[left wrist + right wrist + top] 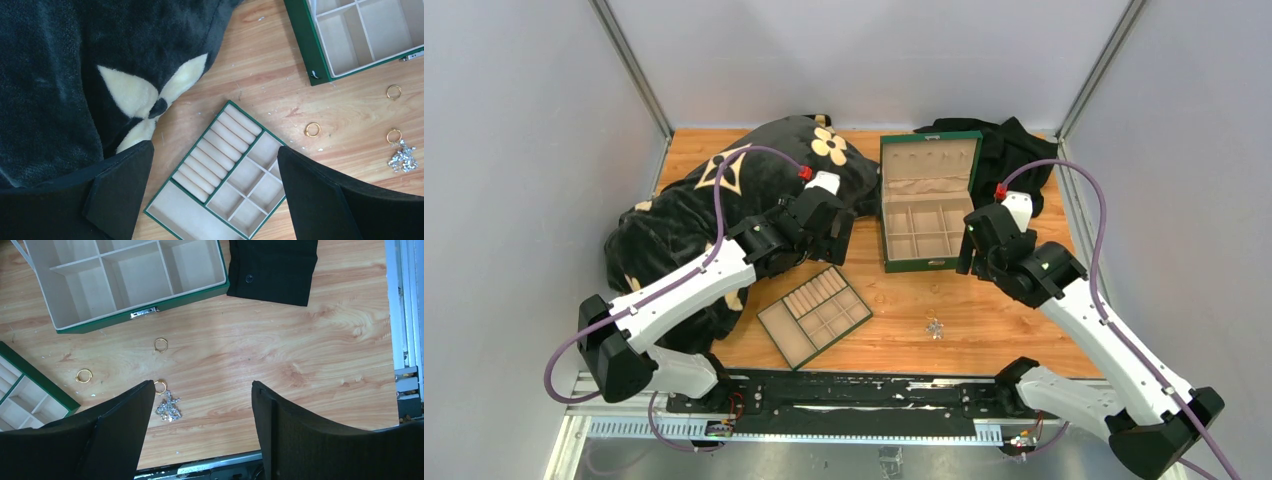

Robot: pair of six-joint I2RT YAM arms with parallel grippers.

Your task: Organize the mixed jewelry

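The silvery cluster lies below the robot's right gripper, to its left in the top view, so the gripper will next sweep across and down onto the silvery cluster's end clear of the gold ring (936,333) (172,415).
The mixed jewelry lies loose on the wooden table in front of the green box. A silvery sparkly cluster (935,328) (403,157) (168,407) touches one gold ring (160,386) (393,136). Two more gold rings (160,345) (83,376) lie apart, nearer the box. My left gripper (822,238) (214,151) is open and empty, above the flat green tray (814,316) (185,212). My right gripper (972,250) (202,386) is open and empty, hovering just right of the cluster.
The open green box (929,262) (320,55) (200,294) has beige compartments and stands at the back centre. A black plush blanket (724,200) (60,75) covers the left side. Black cloth (1014,150) (272,270) lies at the back right. A metal rail (824,400) borders the near edge.
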